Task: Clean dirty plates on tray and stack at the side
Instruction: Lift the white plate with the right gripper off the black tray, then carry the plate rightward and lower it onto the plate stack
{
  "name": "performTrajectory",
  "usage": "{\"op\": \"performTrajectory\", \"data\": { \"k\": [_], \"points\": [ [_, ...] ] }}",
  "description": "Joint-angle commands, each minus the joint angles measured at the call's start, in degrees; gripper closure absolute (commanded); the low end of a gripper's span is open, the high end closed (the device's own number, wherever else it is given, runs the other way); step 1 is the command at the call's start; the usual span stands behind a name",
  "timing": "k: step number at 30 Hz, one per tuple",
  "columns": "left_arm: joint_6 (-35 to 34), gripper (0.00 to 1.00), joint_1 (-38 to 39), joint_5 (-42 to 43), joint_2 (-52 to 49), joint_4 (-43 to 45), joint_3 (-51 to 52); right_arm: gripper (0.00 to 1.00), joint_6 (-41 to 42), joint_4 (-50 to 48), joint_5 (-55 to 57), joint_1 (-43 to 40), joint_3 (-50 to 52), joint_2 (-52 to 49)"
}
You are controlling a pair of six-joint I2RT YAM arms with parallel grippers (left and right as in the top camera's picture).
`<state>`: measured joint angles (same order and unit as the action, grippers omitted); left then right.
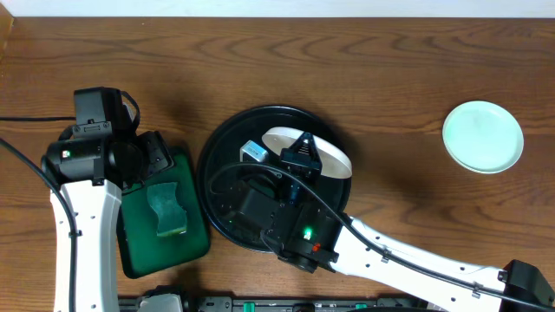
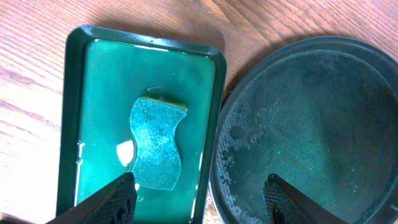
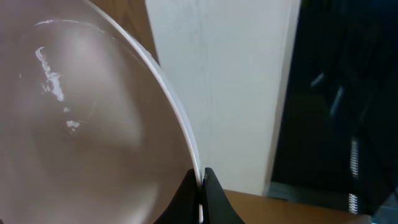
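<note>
The robot will next swing its right gripper to that gripper's right in the overhead view, lower the upright plate flat onto the pale-mint plate (image 1: 483,136) and let go of it.
The round black tray (image 1: 227,165) sits mid-table. Above it a white plate (image 1: 334,161) is held up on edge, and my right gripper (image 1: 302,149) is shut on its rim. In the right wrist view the plate's glossy face (image 3: 81,118) fills the left side, with the right gripper (image 3: 201,185) pinching the thin edge. A pale-mint plate (image 1: 483,136) lies flat on the table at the far right. My left gripper (image 1: 153,161) hovers over the green tray's far end. In the left wrist view the left gripper (image 2: 199,200) is open and holds nothing.
A rectangular dark-green tray (image 1: 195,234) lies left of the black tray, wet inside (image 2: 106,93), with a teal sponge (image 2: 155,144) on it. The black tray's floor (image 2: 311,118) looks wet and beaded. The right arm stretches across the front right of the table.
</note>
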<state>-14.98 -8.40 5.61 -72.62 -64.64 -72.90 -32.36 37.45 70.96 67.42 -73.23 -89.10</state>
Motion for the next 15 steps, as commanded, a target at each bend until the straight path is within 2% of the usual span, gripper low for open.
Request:
{"op": "performTrajectory", "data": {
  "k": [1, 3, 7, 12, 15],
  "points": [
    [-0.11, 0.33, 0.09, -1.09, -0.15, -0.11, -0.94, 0.99, 11.43, 1.29, -8.87, -1.25, -1.03, 0.59],
    [-0.09, 0.34, 0.09, -1.09, -0.15, -0.15, -0.94, 0.99, 22.86, 2.95, -22.34, -3.04, -1.03, 0.59],
    [-0.09, 0.33, 0.09, -1.09, -0.15, -0.17, -0.81, 0.99, 37.75, 2.78, -43.25, -9.03, -1.01, 0.59],
    [-0.11, 0.34, 0.09, -1.09, -0.15, -0.17, -0.70, 0.99, 42.97, 0.61, -51.21, -18.56, -1.09, 0.76],
    [-0.11, 0.33, 0.09, -1.07, -0.28, -0.13, -0.33, 0.99, 47.56, 0.72, -60.26, -28.79, -1.60, 1.33]
  ]
}}
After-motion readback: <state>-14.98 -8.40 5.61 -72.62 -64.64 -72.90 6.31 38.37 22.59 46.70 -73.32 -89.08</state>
